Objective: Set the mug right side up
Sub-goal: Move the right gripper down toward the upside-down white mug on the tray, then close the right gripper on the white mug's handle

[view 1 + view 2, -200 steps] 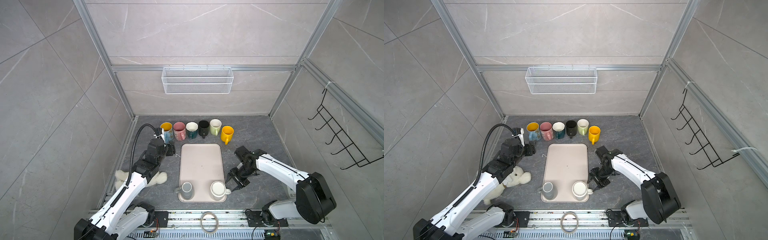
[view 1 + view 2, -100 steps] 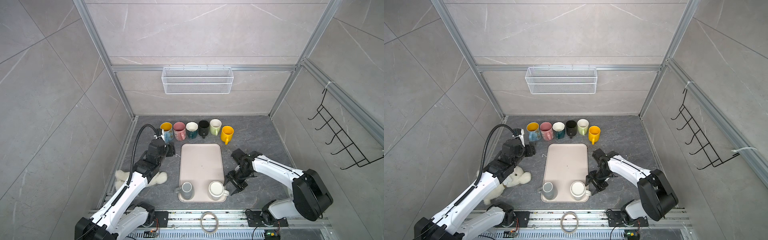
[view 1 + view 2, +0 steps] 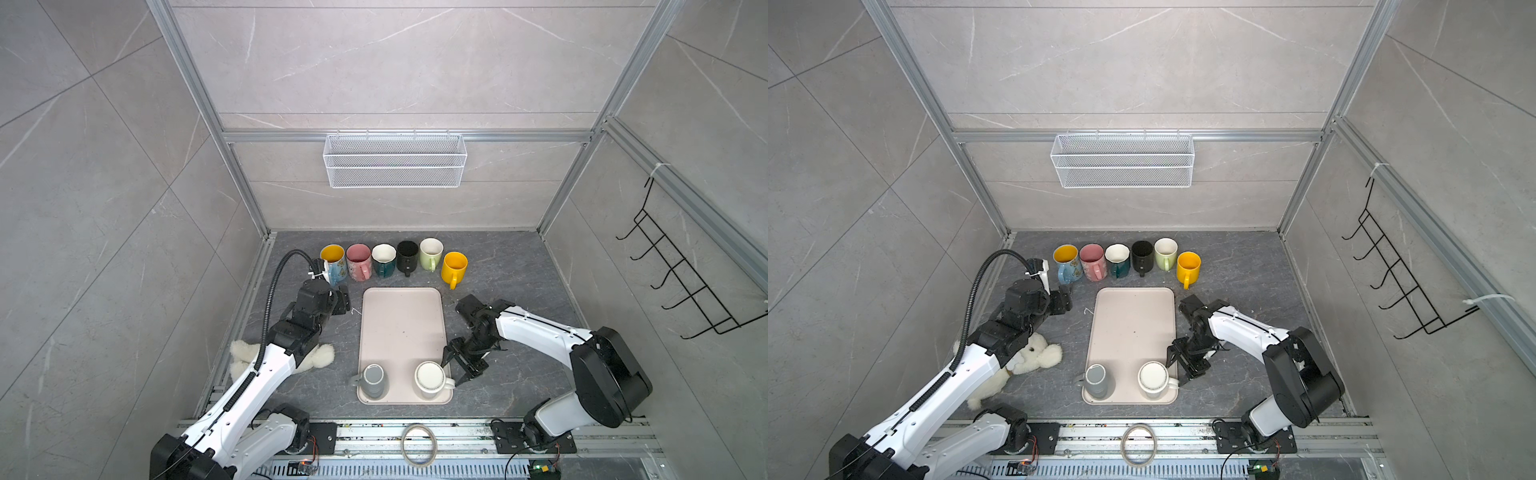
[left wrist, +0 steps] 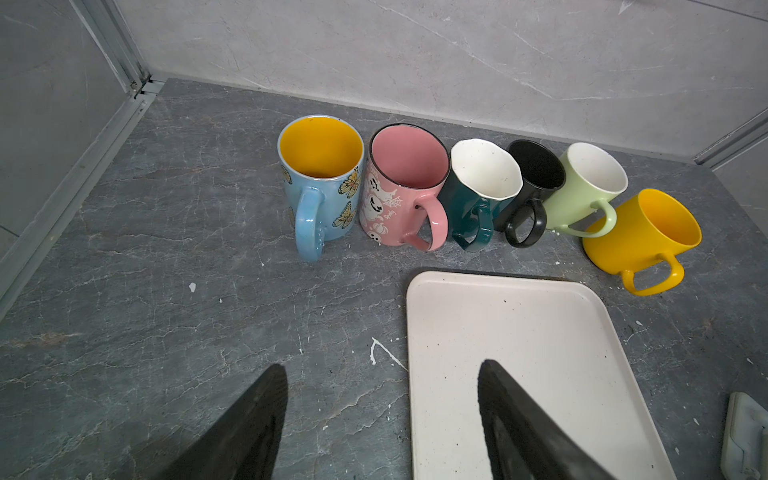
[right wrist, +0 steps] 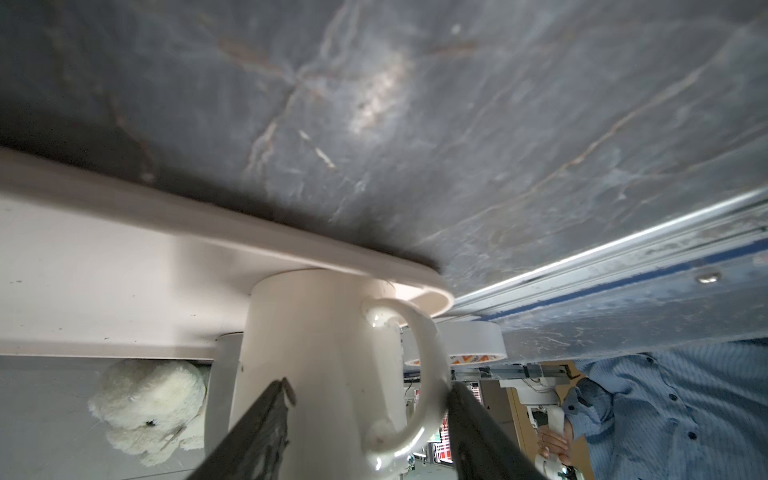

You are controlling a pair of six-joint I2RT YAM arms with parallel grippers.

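My right gripper has the mug's handle against one finger, so next it will ease in over the tray's edge, centre the white mug's handle [image 3: 449,384] [image 5: 434,369] and close.
A white mug [image 3: 430,376] [image 3: 1153,376] stands at the near right of the pale tray [image 3: 401,324] [image 3: 1133,324], its flat base up. A grey mug [image 3: 372,378] [image 3: 1096,378] stands beside it, also base up. My right gripper [image 3: 454,371] [image 3: 1178,368] is open at the white mug's right side. In the right wrist view the gripper [image 5: 370,386] straddles the white mug [image 5: 307,332]: one finger lies along the body, the other against the handle [image 5: 428,374]. My left gripper [image 3: 345,301] [image 4: 382,370] hangs open and empty just left of the tray's far left corner [image 4: 519,332].
Several upright mugs line the back, from a blue butterfly mug [image 4: 320,183] to a yellow one [image 3: 454,266]. A white plush toy [image 3: 320,357] lies under the left arm. A tape roll [image 3: 418,444] sits on the front rail. A wire basket [image 3: 395,160] hangs on the back wall.
My right gripper has moved left and nearer to the white mug, its jaws wider, and now straddles the handle side. The left arm has barely moved.
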